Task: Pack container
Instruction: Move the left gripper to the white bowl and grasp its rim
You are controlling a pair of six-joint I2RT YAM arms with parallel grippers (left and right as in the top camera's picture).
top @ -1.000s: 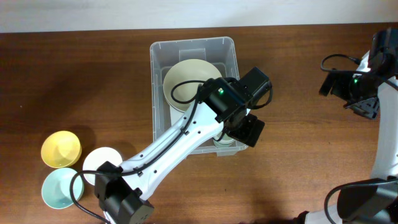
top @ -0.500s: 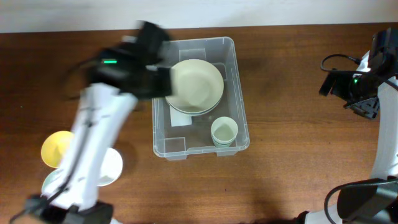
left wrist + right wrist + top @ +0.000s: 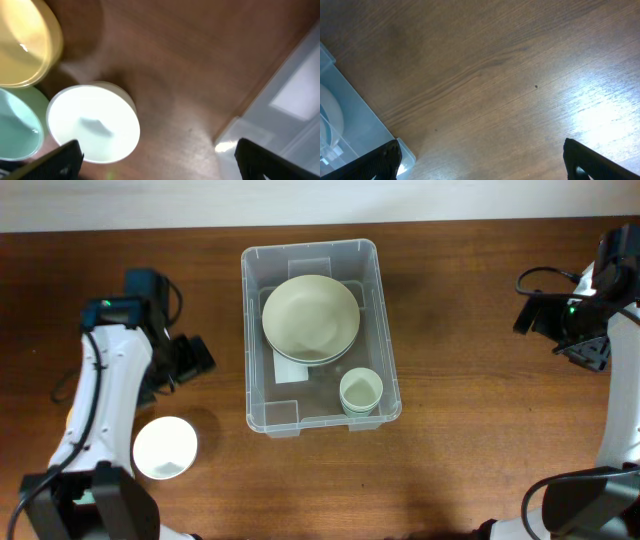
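Note:
The open left gripper moves down and back onto the white bowl's rim on the container side next.
The clear rectangular container (image 3: 250,330) stands at the table's middle, with a white label (image 3: 290,370) on its base. Inside it lie a large pale green bowl (image 3: 311,317) at the back and a small pale green cup (image 3: 361,391) at the front right. My left gripper (image 3: 188,360) is open and empty, left of the container and above the table. In the left wrist view, the left gripper (image 3: 160,162) hovers near a white bowl (image 3: 95,125), and the container's corner (image 3: 285,100) shows at right. My right gripper (image 3: 545,320) is open and empty at the far right, shown in the right wrist view (image 3: 482,165) above bare wood.
The white bowl (image 3: 165,447) sits at the front left. A yellow bowl (image 3: 25,45) and a teal bowl (image 3: 17,130) lie beside it in the left wrist view; my left arm hides them from overhead. The container's edge (image 3: 340,115) shows in the right wrist view.
My left arm has swung from over the container's front right to the table left of it, above the bowls. The small cup now stands uncovered in the container. The right arm has not moved.

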